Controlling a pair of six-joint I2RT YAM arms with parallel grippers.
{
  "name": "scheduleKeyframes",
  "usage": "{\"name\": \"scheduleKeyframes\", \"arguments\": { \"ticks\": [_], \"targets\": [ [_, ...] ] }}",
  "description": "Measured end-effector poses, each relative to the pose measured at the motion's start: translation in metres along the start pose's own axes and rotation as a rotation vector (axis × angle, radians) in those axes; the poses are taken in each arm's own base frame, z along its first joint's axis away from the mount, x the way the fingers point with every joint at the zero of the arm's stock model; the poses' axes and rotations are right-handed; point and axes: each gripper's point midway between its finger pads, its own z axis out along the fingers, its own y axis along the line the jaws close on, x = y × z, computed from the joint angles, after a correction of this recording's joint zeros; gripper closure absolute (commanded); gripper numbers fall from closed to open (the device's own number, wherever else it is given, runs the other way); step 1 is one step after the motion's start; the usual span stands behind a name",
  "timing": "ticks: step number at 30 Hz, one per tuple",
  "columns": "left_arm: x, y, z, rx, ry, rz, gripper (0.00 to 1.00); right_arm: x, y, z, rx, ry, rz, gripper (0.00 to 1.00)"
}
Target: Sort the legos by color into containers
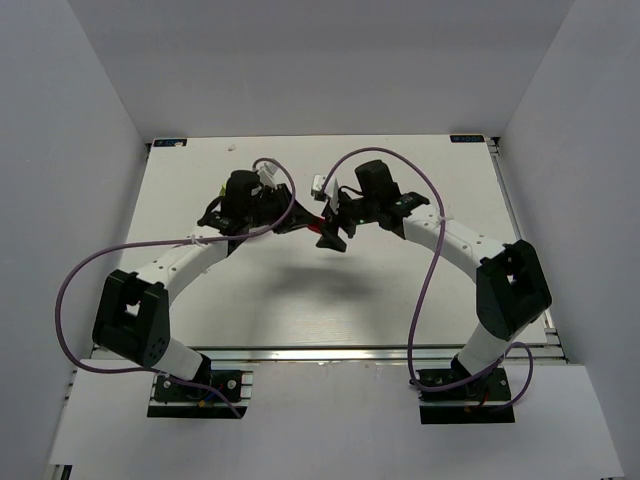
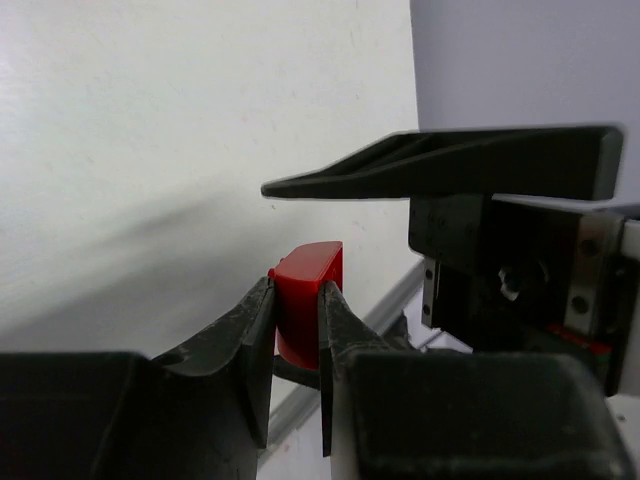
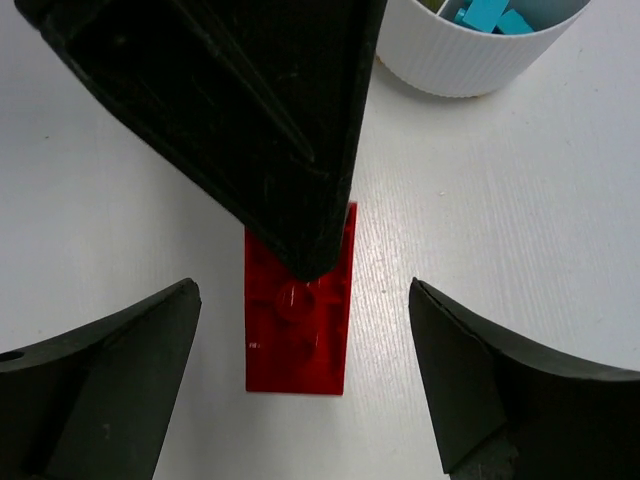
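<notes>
The robot's left gripper should next swing over the white container (image 3: pixel 470 60) to its left in the top view, tip down and let go of the red lego, since the container's divider separates colors.
My left gripper (image 2: pixel 297 292) is shut on a red lego (image 2: pixel 308 300), pinching it between both fingertips. In the right wrist view the red lego (image 3: pixel 298 330) is a brick showing its hollow underside, partly covered by a left finger (image 3: pixel 260 130). My right gripper (image 3: pixel 302 290) is open, with one finger on each side of the lego and not touching it. In the top view both grippers meet mid-table, left (image 1: pixel 303 222) and right (image 1: pixel 330 236), with the red lego (image 1: pixel 318 222) between them. A white ribbed container (image 3: pixel 470 60) holds cyan legos (image 3: pixel 490 12).
One right finger (image 2: pixel 450 165) crosses the left wrist view above the red lego. The table's metal edge rail (image 2: pixel 395 305) runs behind it. The container does not show in the top view. Purple cables (image 1: pixel 80 270) loop beside both arms.
</notes>
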Motion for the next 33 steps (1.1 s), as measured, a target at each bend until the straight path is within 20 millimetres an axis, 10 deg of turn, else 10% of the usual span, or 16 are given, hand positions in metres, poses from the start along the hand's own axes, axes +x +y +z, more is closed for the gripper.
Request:
{"name": "scheduleKeyframes", "arguments": {
  "ticks": [13,18,21,33],
  "targets": [
    [-0.122,0.019,-0.067,-0.488,-0.218,0.24,0.96,0.018,0.003,-0.011,0.035,0.027,-0.074,0.16],
    [-0.149,0.064,-0.083,-0.747,-0.232,0.262,0.96,0.026,0.007,-0.017,0.003,0.038,-0.076,0.67],
    [-0.156,0.091,-0.085,-0.862,-0.207,0.26,0.95,0.03,0.006,-0.02,-0.003,0.042,-0.048,0.78],
    [-0.199,0.114,-0.082,-1.01,-0.243,0.301,0.95,0.041,0.001,-0.025,-0.002,0.056,0.027,0.78]
  ]
}}
